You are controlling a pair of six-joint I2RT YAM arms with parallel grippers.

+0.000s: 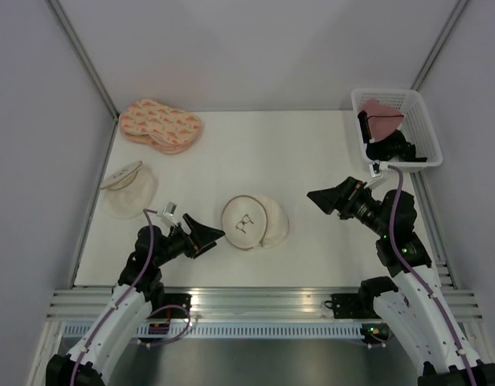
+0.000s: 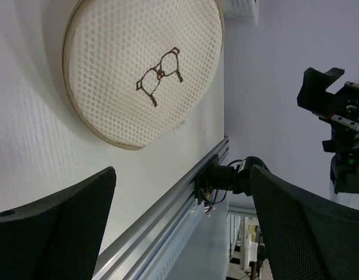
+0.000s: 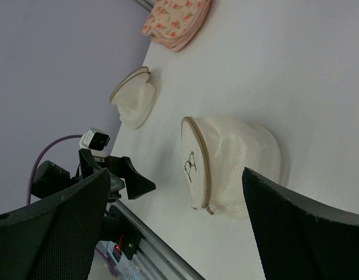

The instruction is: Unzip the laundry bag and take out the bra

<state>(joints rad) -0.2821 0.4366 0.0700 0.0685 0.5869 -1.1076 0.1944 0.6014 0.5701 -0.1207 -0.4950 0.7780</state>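
I should lower my left gripper toward the laundry bag [image 1: 255, 223], with its open fingers around the near edge of the bag's zip rim, because that edge faces the fingers uncovered.
The laundry bag [image 1: 255, 223] lies zipped shut in the middle of the table, a round cream mesh pouch with a tan zip rim and a small black mark on its face. In the left wrist view the laundry bag [image 2: 127, 76] fills the upper left. From the right wrist its domed side [image 3: 238, 157] shows, with the zip pull [image 3: 208, 209] at its lower edge. My left gripper [image 1: 203, 233] hovers open just left of the bag, touching nothing. My right gripper [image 1: 326, 199] is open to the bag's right, a short gap away. The bra is hidden.
A plain translucent round pouch [image 1: 128, 189] lies at the left edge. A peach patterned padded pair [image 1: 161, 125] sits at the back left. A white basket [image 1: 384, 93] at the back right holds a pink garment [image 1: 382, 117]. An aluminium rail [image 1: 255, 301] runs along the near edge.
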